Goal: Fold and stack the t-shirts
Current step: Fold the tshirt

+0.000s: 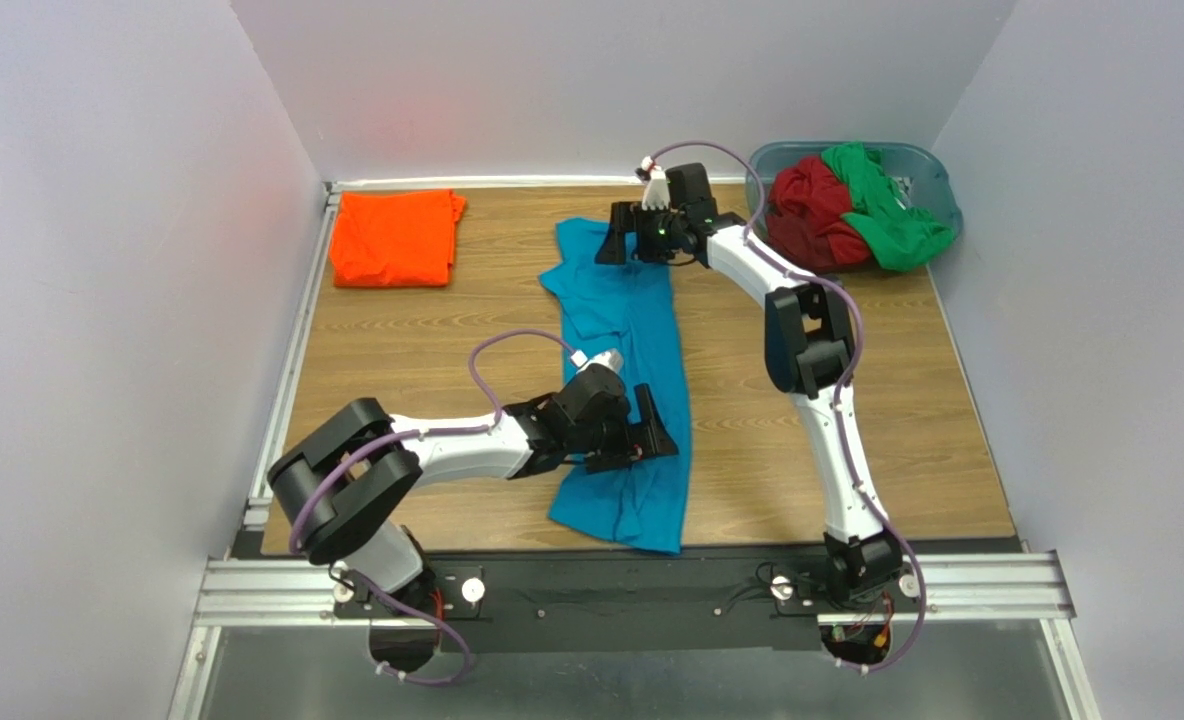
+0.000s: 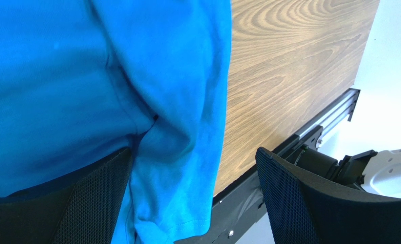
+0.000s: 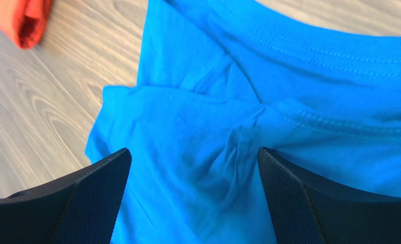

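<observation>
The teal-blue t-shirt's hem corner juts out beside the folded t-shirt, and the robot's left gripper should go back, to the left in the top view, and down onto that corner.
A teal-blue t-shirt lies lengthwise down the middle of the table, folded into a narrow strip. My left gripper is open low over its near right edge; in the left wrist view the shirt's hem lies between the spread fingers. My right gripper is open over the shirt's far end; in the right wrist view a folded sleeve lies between the fingers, the collar beyond the right finger. An orange shirt lies folded at the far left. Dark red and green shirts sit crumpled in the tub.
The grey-blue plastic tub stands at the far right corner. White walls close in the table on three sides. The black rail runs along the near edge, close to the shirt's hem.
</observation>
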Controlling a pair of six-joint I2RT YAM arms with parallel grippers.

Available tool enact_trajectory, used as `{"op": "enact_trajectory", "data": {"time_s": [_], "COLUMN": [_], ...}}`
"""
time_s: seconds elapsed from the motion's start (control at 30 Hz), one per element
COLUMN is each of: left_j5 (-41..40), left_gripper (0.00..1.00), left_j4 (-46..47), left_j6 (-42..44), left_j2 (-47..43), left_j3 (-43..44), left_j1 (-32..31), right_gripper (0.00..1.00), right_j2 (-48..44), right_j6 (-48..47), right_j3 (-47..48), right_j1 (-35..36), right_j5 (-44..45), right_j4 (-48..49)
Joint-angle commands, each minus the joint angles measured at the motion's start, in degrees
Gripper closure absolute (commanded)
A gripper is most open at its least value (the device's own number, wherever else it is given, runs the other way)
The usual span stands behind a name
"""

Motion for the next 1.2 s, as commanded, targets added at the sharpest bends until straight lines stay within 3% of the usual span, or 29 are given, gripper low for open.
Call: {"op": "enact_trajectory", "data": {"time_s": [0.0, 0.2, 0.43, 0.57, 0.67, 0.93, 1.0, 1.17], "left_j5": [-3.49, -8.76, -12.72, -14.82, -14.57, -9.56, -8.94, -7.62], "left_gripper": [0.02, 0.02, 0.02, 0.02, 0.02, 0.02, 0.04, 0.27], "left_j4": [-4.19, -10.25, -19.12, -24.57, -28.96, -29.59, -28.98, -27.75], "left_j6": [3.20, 5.13, 6.54, 4.45, 1.81, -4.61, -5.14, -4.53], "left_j2": [-2.13, -9.15, -16.45, -19.97, -24.27, -38.07, -39.31, -38.44], "left_j3": [3.51, 4.31, 2.90, 0.53, -3.24, -16.87, -18.28, -20.04], "left_j1": [-0.52, -0.69, -0.69, -0.60, -0.60, -0.69, -0.69, -0.69], "right_gripper": [0.00, 0.00, 0.00, 0.00, 0.00, 0.00, 0.00, 0.00], "right_j2": [-5.05, -15.49, -29.39, -42.28, -51.68, -65.87, -67.80, -72.20], "right_j6": [-4.46, -4.90, -1.74, 3.18, 7.57, 11.53, 13.02, 15.31], "right_j3": [-1.47, -4.89, -19.55, -32.73, -50.35, -70.62, -73.17, -78.19], "right_j1": [0.56, 0.56, 0.65, 0.65, 1.17, 7.68, 8.21, 9.88], "right_j5": [3.87, 10.72, 22.15, 23.22, 18.50, 18.11, 18.20, 17.06], "right_j4": [-6.79, -9.34, -9.78, -8.82, -4.88, -3.45, -3.54, -3.71]}}
